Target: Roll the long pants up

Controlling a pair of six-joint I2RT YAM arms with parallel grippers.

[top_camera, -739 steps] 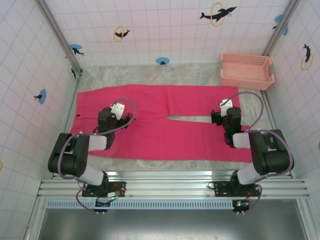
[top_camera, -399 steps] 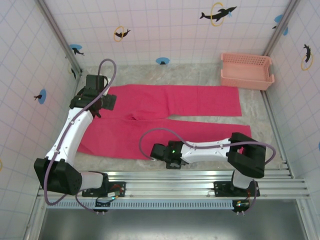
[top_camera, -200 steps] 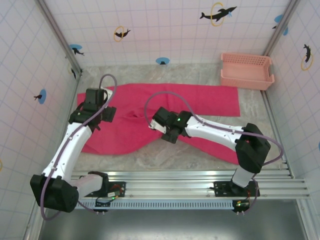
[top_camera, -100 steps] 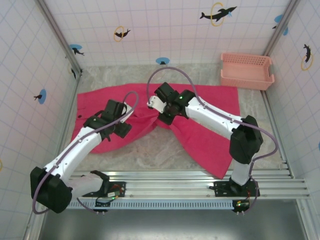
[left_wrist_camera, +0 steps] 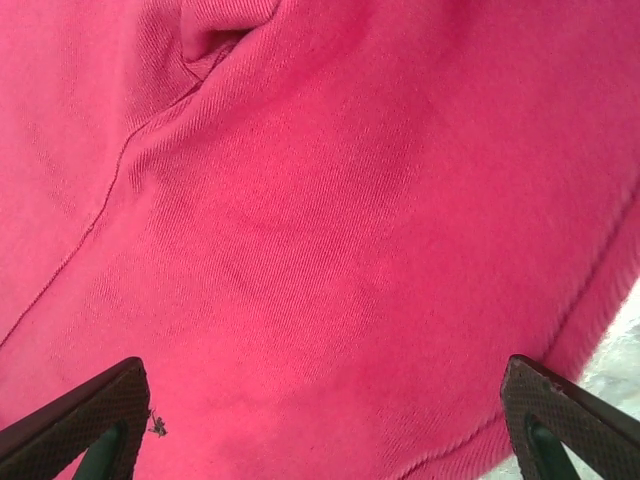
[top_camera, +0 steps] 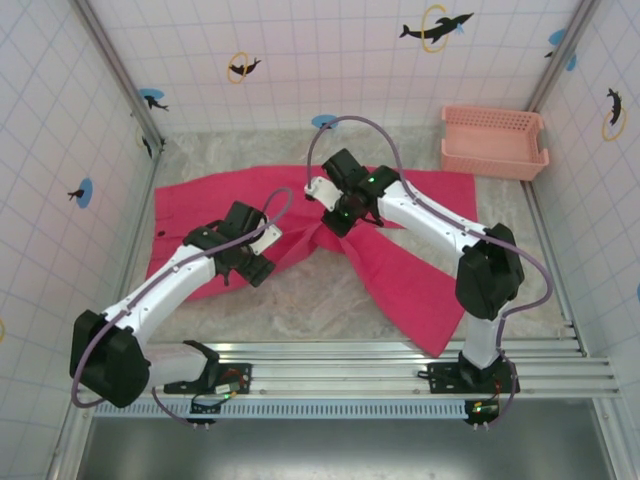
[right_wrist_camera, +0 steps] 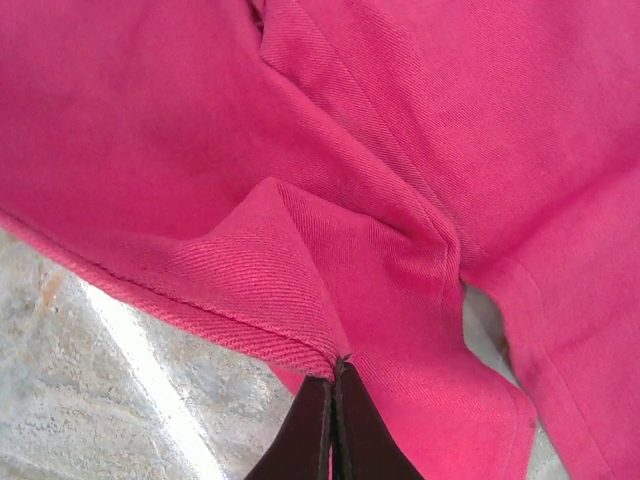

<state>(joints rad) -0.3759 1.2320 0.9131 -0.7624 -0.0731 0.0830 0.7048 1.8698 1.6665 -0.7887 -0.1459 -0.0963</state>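
The near hem edge of the pants is just below my left gripper's fingers, so I should lower that open gripper onto it next and close on the fold of the pants.
The long pants [top_camera: 415, 275] lie bright magenta across the marble table, the near leg pulled up and bunched toward the middle. My right gripper [top_camera: 335, 220] is at that bunch. In the right wrist view the right gripper [right_wrist_camera: 333, 385] is shut on a folded hem edge of the pants [right_wrist_camera: 400, 120], which rises in a peak from the fingertips. My left gripper [top_camera: 256, 266] hovers over the pants' left part. In the left wrist view the left gripper [left_wrist_camera: 320, 440] is open, its fingers [left_wrist_camera: 75, 415] wide apart above flat cloth [left_wrist_camera: 320, 200], holding nothing.
A pale salmon slotted basket [top_camera: 495, 142] stands at the back right corner. Bare marble table [top_camera: 320, 300] shows in front of the lifted leg and again under the hem [right_wrist_camera: 90, 400]. Tiled walls close in the left, back and right sides.
The right gripper has carried the pinched hem farther toward the back, baring more table in front. The left gripper has slid right and nearer over the cloth, still open.
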